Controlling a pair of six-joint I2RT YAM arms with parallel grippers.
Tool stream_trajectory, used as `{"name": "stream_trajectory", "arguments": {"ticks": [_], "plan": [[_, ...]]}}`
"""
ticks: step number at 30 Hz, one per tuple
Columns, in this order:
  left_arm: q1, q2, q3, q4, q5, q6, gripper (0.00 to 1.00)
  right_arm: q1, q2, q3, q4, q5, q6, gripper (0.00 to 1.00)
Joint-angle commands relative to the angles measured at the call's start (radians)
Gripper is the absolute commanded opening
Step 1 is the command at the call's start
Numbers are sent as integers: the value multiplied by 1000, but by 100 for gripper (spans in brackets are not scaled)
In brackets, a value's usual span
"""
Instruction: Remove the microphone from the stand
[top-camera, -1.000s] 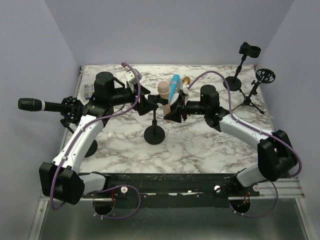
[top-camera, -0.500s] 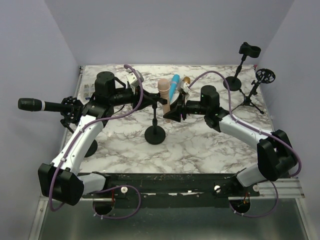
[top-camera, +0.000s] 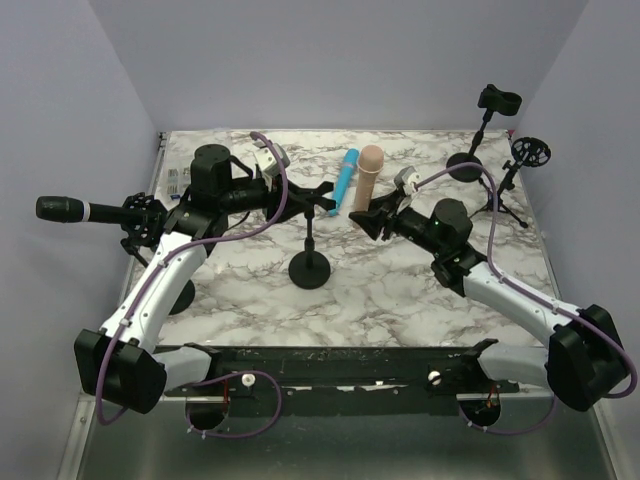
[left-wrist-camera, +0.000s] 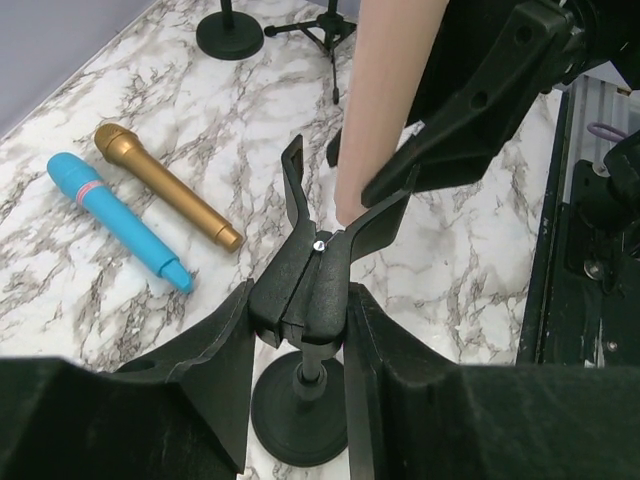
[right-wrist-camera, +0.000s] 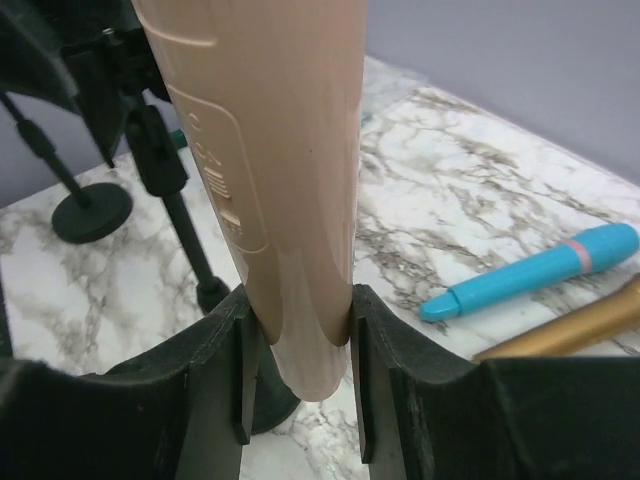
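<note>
The upright beige microphone goes down and outward with my right gripper next, tips flat and is released, since bare marble (top-camera: 390, 168) beside the gold microphone lies below and outward.
The beige microphone (top-camera: 371, 170) stands upright, clear of the stand and just right of it. My right gripper (top-camera: 375, 212) is shut on its lower end, seen close in the right wrist view as microphone (right-wrist-camera: 270, 150) between the pads of the right gripper (right-wrist-camera: 297, 335). The black stand (top-camera: 309, 270) rests on its round base mid-table. My left gripper (top-camera: 312, 198) is shut on the stand's clip (left-wrist-camera: 312, 275), whose forked arms hold nothing. In the left wrist view the left gripper (left-wrist-camera: 298, 315) squeezes the clip's block and the microphone (left-wrist-camera: 385, 90) rises behind it.
A blue microphone (top-camera: 346, 175) and a gold microphone (left-wrist-camera: 165, 185) lie on the marble behind the stand. A stand (top-camera: 140, 215) with a black microphone (top-camera: 60, 209) is at the left edge. Another round-base stand (top-camera: 468, 165) and a tripod (top-camera: 512, 190) are at the back right.
My left gripper closed on the stand's clip. The right gripper drew the beige microphone out of the clip and carried it to the right and back.
</note>
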Motion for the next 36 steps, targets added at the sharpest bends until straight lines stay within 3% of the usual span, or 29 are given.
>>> {"name": "stream_trajectory", "arguments": {"ticks": [1,5,7,10,12,14,15,16,24,30,36], "plan": [[-10,-36,1,-7,-25,21,0,-5,-26,-30,50,232,37,1],[-19,-54,-5,-7,-55,23,0,-6,3,-18,22,368,101,1],[-20,-62,-8,-7,-58,23,7,-9,39,12,-22,425,128,1],[-23,-73,-12,-4,-60,12,48,-16,107,78,-116,507,187,1],[-24,-80,-12,-2,-64,5,59,-27,147,116,-169,560,238,1],[-26,-90,-14,0,-75,1,65,-47,192,150,-213,576,281,1],[-27,-96,-14,1,-88,0,86,-60,218,168,-239,564,302,1],[-28,-102,-15,3,-96,0,98,-75,240,195,-265,549,323,1],[-45,-165,-12,6,-201,-29,99,-188,499,427,-542,363,469,1],[-104,-286,-72,29,-496,27,99,-259,683,556,-650,171,544,1],[-226,-398,-144,68,-754,132,99,-280,813,647,-711,112,559,1]]}}
